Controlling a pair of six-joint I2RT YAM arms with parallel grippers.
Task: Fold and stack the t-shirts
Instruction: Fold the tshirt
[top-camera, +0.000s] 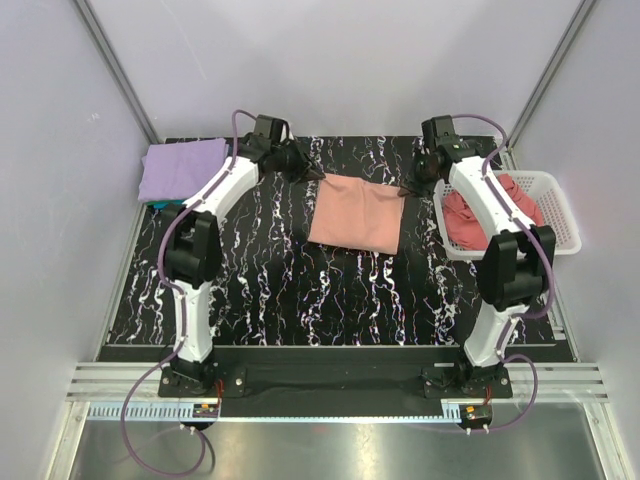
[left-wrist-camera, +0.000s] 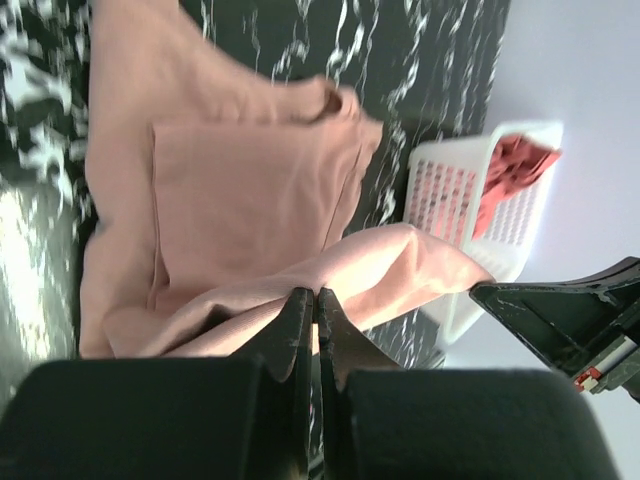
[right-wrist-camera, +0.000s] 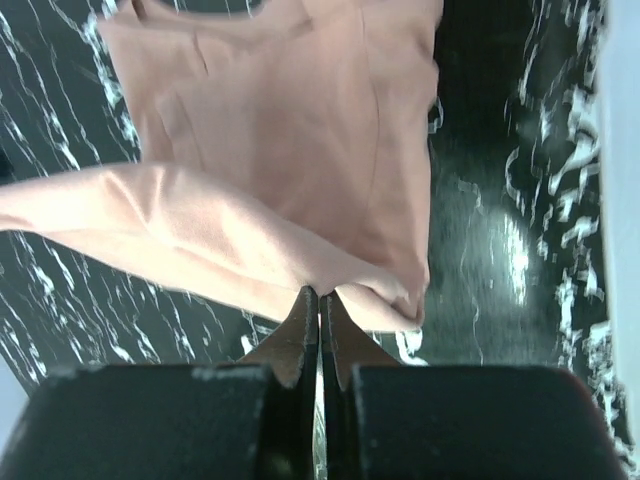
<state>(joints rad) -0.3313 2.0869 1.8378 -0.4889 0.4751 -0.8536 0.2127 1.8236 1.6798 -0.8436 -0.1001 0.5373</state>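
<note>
My left gripper holds a corner of the t-shirt, and the far end of the salmon-pink t-shirt (left-wrist-camera: 138, 22) is still uncovered. Next it should lay that corner outward and down over that far end.
A salmon-pink t-shirt (top-camera: 355, 212) lies partly folded in the middle of the table, its far edge lifted. My left gripper (top-camera: 306, 166) is shut on that edge's left corner; in the left wrist view (left-wrist-camera: 315, 293) the cloth (left-wrist-camera: 240, 190) runs from the closed tips. My right gripper (top-camera: 411, 184) is shut on the right corner, seen in the right wrist view (right-wrist-camera: 320, 291) with the shirt (right-wrist-camera: 300, 120) spread beyond. A folded lavender-purple t-shirt (top-camera: 180, 168) sits at the back left on a teal one (top-camera: 160, 204). Darker rose-pink t-shirts (top-camera: 468, 215) lie in the basket.
A white lattice basket (top-camera: 556, 215) stands at the right table edge, beside my right arm; it also shows in the left wrist view (left-wrist-camera: 440, 190). The table top (top-camera: 300, 290) is black with white veins. Grey walls close in the back and sides.
</note>
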